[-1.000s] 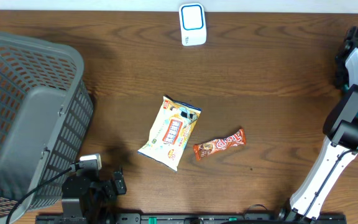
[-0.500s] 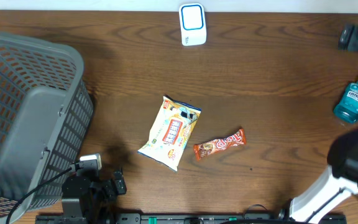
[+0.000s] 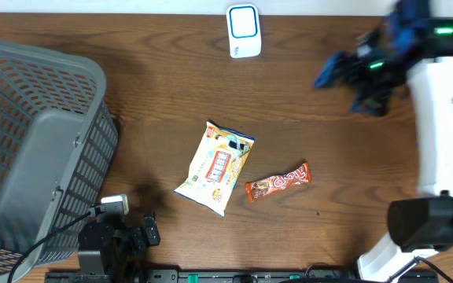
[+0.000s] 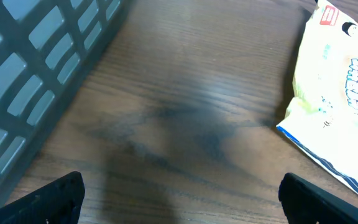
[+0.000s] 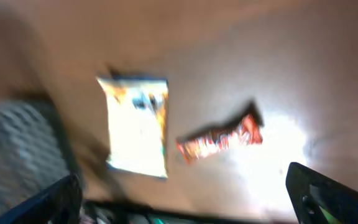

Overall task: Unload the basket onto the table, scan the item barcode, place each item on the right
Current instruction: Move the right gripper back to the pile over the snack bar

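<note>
My right gripper is far above the candy bar, so next it will swing to the left in the overhead view and go down onto the candy bar's end beside the bag.
A pale yellow snack bag (image 3: 215, 167) lies flat mid-table, with an orange-red candy bar (image 3: 278, 182) just to its right. The white and blue scanner (image 3: 243, 31) stands at the far edge. My right gripper (image 3: 344, 82) hangs blurred over the table's far right, well apart from both items. In its wrist view the gripper (image 5: 185, 208) is open and empty, with the bag (image 5: 135, 127) and bar (image 5: 219, 140) far below. My left gripper (image 4: 182, 202) is open low over bare wood, the bag (image 4: 337, 93) ahead to its right. No barcode shows.
A grey plastic basket (image 3: 38, 141) fills the left side of the table; its wall (image 4: 36, 74) runs close along the left of my left gripper. My left arm, with its wrist camera and cable, is near the front edge beside the basket.
My right arm has swung from the table's right edge in over the far right of the table. A blue bottle seen at the right edge half a second ago is now hidden.
</note>
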